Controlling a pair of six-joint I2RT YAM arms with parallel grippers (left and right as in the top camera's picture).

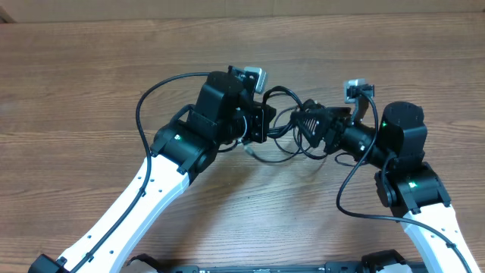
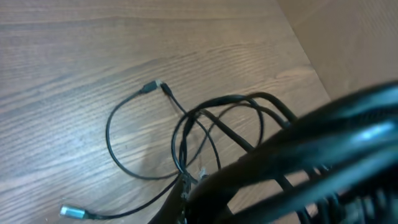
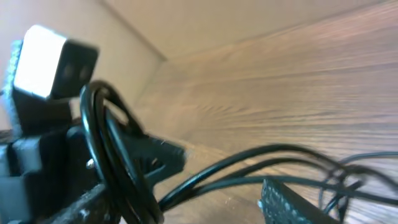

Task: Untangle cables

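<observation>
My left gripper lifts toward the open tabletop to its left in the overhead view next, then lowers and releases, since cords bunch between both grippers.
The cables [image 1: 284,133] are thin black cords looped and tangled on the wood table between my two grippers. In the left wrist view the cables [image 2: 186,127] form crossing loops, with one small plug end [image 2: 151,87] on the table and a metal-tipped end [image 2: 73,213] at the lower left. My left gripper [image 1: 264,121] is shut on the cords where they bunch together [image 2: 186,182]. My right gripper [image 1: 309,123] faces it from the right, fingers apart. Cords [image 3: 249,168] run past its ribbed finger pad [image 3: 289,202] toward the left gripper.
The left arm's wrist camera [image 3: 40,53] and gripper body fill the left of the right wrist view. Black loops of the held cords, close to the camera, blur across the left wrist view. A light wall [image 3: 217,25] runs along the table's far edge.
</observation>
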